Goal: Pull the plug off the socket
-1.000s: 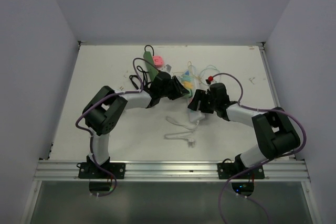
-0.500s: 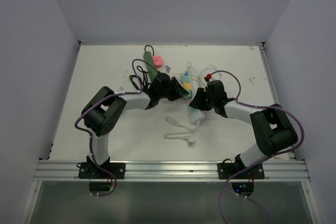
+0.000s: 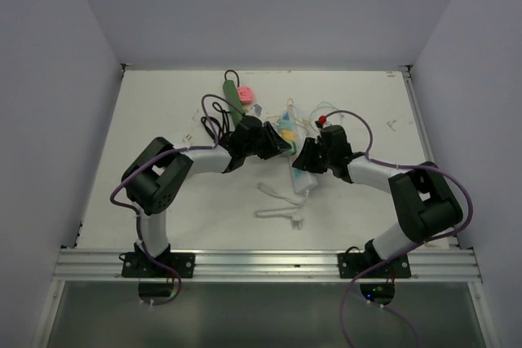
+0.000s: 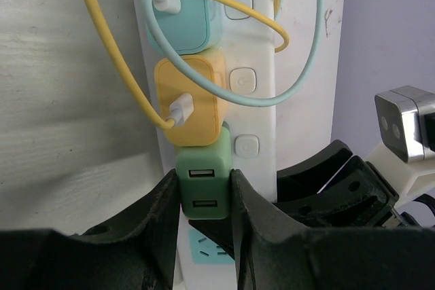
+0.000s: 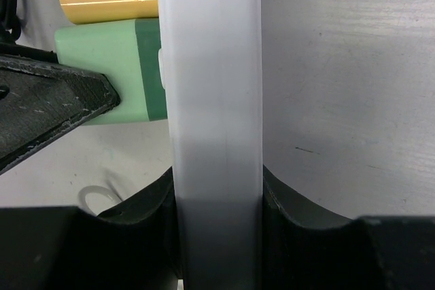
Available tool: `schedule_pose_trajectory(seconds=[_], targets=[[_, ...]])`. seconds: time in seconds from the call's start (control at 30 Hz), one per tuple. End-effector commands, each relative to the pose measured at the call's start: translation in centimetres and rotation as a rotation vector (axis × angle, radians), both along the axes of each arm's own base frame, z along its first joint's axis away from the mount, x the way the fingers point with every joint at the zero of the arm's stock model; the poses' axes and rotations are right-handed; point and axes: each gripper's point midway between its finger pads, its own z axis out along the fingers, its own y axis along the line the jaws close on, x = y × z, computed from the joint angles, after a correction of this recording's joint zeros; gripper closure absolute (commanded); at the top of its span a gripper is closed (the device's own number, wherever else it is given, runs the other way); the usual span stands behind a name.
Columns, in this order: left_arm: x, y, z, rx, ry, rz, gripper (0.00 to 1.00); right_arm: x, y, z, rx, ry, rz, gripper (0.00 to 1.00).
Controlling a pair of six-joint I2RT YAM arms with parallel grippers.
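Note:
I will pull the green plug up off the power strip with my left gripper, move it to the left in the top view and down, and then release it, because the tabletop is bare there.
A white power strip (image 4: pixel 255 110) lies on the table with a teal plug (image 4: pixel 180 28), a yellow plug (image 4: pixel 194 96) and a green USB plug (image 4: pixel 204 198) in a row. My left gripper (image 4: pixel 204 176) is shut on the green plug, one finger on each side. My right gripper (image 5: pixel 217 188) is shut across the strip's body (image 5: pixel 211 100), next to the green plug (image 5: pixel 102 73). In the top view both grippers meet at mid-table, left (image 3: pixel 281 143) and right (image 3: pixel 303 156), over the strip (image 3: pixel 302 181).
A dark green power strip (image 3: pixel 234 97) with a pink plug (image 3: pixel 245 94) lies at the back left, beside black cable loops (image 3: pixel 214 124). A loose white cable (image 3: pixel 277 201) lies in front of the white strip. Yellow and teal cables (image 4: pixel 102 52) cross the strip.
My right gripper has shifted slightly back and left with the strip. My left arm's elbow has swung a little left; its gripper stays on the green plug.

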Motion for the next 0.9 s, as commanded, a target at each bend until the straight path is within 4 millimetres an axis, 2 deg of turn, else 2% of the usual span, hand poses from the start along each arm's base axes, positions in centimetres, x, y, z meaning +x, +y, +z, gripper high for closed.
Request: schedule_pose_trajectory(seconds=[0.0, 0.37, 0.5, 0.57, 0.63, 0.67, 0.73, 0.77, 0.8, 0.83, 0.87], targets=[[-0.7, -0.3, 5.3, -0.086, -0.077, -0.022, 1.0, -2.0, -7.0, -4.8, -0.261, 0.154, -0.212, 1.0], [-1.3, 1.4, 8.4, -0.15, -0.096, 0.025, 1.0, -2.2, -7.1, -4.8, -0.266, 0.177, -0.221, 1.0], [-2.0, 2.1, 8.2, -0.155, -0.088, 0.02, 1.0, -2.2, -7.0, -4.8, -0.262, 0.175, -0.212, 1.0], [-2.5, 2.5, 8.9, -0.168, -0.094, 0.01, 1.0, -2.1, -6.7, -4.8, -0.249, 0.166, -0.194, 1.0], [-3.0, 3.9, 8.0, -0.135, -0.09, 0.026, 1.0, -2.1, -5.7, -4.6, -0.202, 0.15, -0.16, 1.0], [-2.9, 5.0, 8.8, -0.13, -0.112, 0.046, 1.0, -1.9, -5.7, -4.5, -0.194, 0.14, -0.161, 1.0], [-3.5, 7.1, 7.0, -0.066, -0.099, 0.072, 1.0, -2.2, -4.6, -4.1, -0.141, 0.13, -0.122, 1.0], [-3.3, 8.6, 7.6, -0.066, -0.115, 0.1, 1.0, -2.3, -4.4, -4.0, -0.136, 0.129, -0.107, 1.0], [-4.1, 10.0, 5.8, -0.039, -0.084, 0.115, 1.0, -2.4, -4.1, -3.8, -0.119, 0.13, -0.091, 1.0], [-4.5, 11.0, 6.4, -0.052, -0.099, 0.125, 1.0, -2.5, -4.0, -3.8, -0.115, 0.131, -0.082, 1.0], [-4.3, 12.7, 5.9, -0.047, -0.093, 0.163, 1.0, -2.5, -3.9, -3.7, -0.111, 0.129, -0.074, 1.0]])
